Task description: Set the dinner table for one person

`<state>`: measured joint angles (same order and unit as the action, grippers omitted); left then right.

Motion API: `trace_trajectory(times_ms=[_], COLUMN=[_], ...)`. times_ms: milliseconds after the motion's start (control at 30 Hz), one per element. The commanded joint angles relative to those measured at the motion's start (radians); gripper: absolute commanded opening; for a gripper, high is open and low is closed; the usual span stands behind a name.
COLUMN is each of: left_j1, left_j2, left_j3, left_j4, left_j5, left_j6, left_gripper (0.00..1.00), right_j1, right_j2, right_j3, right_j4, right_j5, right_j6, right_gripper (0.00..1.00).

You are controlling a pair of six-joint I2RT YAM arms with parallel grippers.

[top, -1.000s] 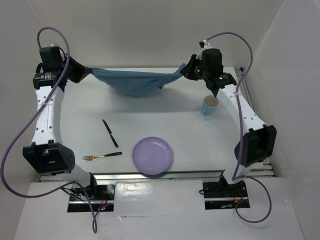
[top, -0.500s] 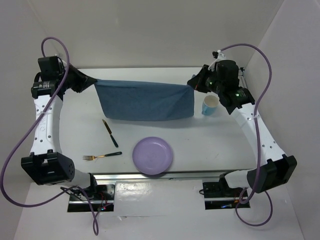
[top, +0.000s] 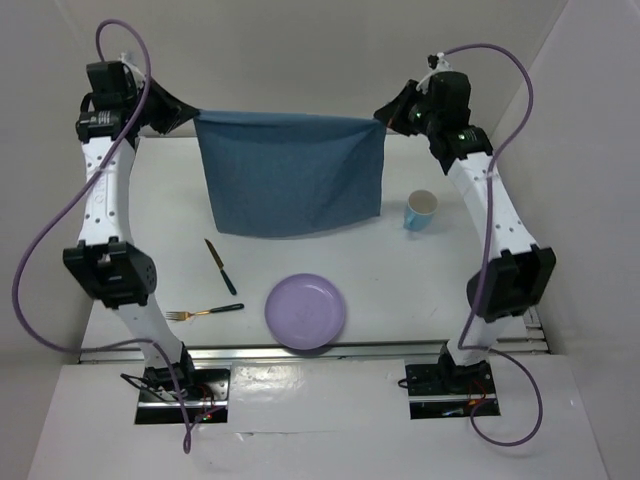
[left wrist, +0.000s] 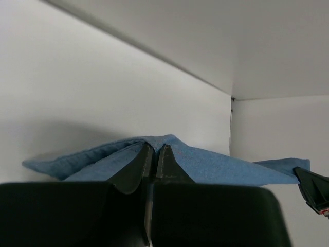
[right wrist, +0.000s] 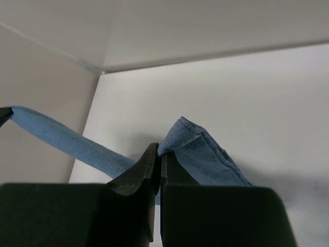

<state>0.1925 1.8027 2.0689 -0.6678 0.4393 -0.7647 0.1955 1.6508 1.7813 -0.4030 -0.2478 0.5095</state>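
The placemat still hangs raised, so the robot's right gripper next needs to go down and back toward the tabletop beside the blue cup to release the placemat's corner.
The blue cloth placemat [top: 290,175] hangs stretched flat in the air above the far part of the white dinner table [top: 440,290]. My left gripper [top: 192,117] is shut on its top left corner, and the cloth shows in the left wrist view [left wrist: 216,164]. My right gripper [top: 380,120] is shut on its top right corner, seen in the right wrist view [right wrist: 195,144]. On the table lie a lilac plate [top: 305,311], a knife [top: 220,266] and a fork [top: 204,312]. A blue cup [top: 421,210] stands at the right.
White walls enclose the table at the back and both sides. A metal rail [top: 330,349] runs along the near edge, with the arm bases [top: 180,390] in front of it. Purple cables loop from both arms.
Both grippers have risen and moved toward the far side, swinging out the placemat, which already hung spread between them. Plate, knife, fork and cup have not moved.
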Motion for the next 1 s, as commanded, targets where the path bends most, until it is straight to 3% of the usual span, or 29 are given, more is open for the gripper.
trace_trajectory(times_ms=[0, 33, 67, 167, 333, 500, 633, 800, 833, 867, 900, 933, 967], left_j1=[-0.028, -0.037, -0.038, -0.024, 0.013, 0.048, 0.058, 0.058, 0.058, 0.058, 0.058, 0.067, 0.067], left_j2=[0.153, 0.244, 0.273, 0.288, 0.279, 0.176, 0.098, -0.154, -0.189, -0.218, -0.259, -0.273, -0.284], left_j3=[0.254, 0.38, 0.411, 0.384, 0.378, 0.189, 0.062, -0.362, -0.491, -0.551, -0.64, -0.677, -0.702], left_j4=[0.018, -0.001, 0.01, 0.12, 0.23, 0.298, 0.235, 0.252, 0.237, 0.214, 0.188, 0.16, 0.116], left_j5=[-0.069, -0.082, -0.082, -0.039, 0.061, 0.189, 0.243, 0.245, 0.236, 0.225, 0.19, 0.168, 0.145], left_j6=[0.088, 0.088, 0.088, 0.025, -0.039, -0.074, -0.035, 0.06, 0.083, 0.102, 0.141, 0.16, 0.179], left_gripper=[0.0, 0.0, 0.0, 0.0, 0.0, 0.0, 0.0, 0.0, 0.0, 0.04, 0.62, 0.94, 1.0], right_j1=[-0.067, -0.067, -0.083, -0.094, -0.094, -0.103, -0.103, -0.085, -0.085, -0.076, -0.076, -0.065, -0.065], right_j2=[0.125, 0.185, 0.214, 0.286, 0.236, 0.09, -0.015, -0.211, -0.236, -0.261, -0.314, -0.341, -0.365], right_j3=[0.153, 0.185, 0.252, 0.355, 0.265, 0.025, -0.14, -0.466, -0.564, -0.61, -0.697, -0.736, -0.766], right_j4=[0.134, 0.179, 0.188, 0.197, 0.285, 0.354, 0.333, 0.313, 0.297, 0.284, 0.261, 0.248, 0.233], right_j5=[-0.025, -0.044, -0.071, -0.1, -0.091, -0.082, -0.091, -0.091, -0.091, -0.091, -0.091, -0.091, -0.082], right_j6=[0.023, 0.038, 0.038, 0.066, 0.066, 0.057, 0.044, 0.006, 0.006, -0.006, -0.018, -0.019, -0.029], right_gripper=[0.0, 0.0, 0.0, 0.0, 0.0, 0.0, 0.0, 0.01, 0.1, 0.48, 0.67, 0.83, 0.93])
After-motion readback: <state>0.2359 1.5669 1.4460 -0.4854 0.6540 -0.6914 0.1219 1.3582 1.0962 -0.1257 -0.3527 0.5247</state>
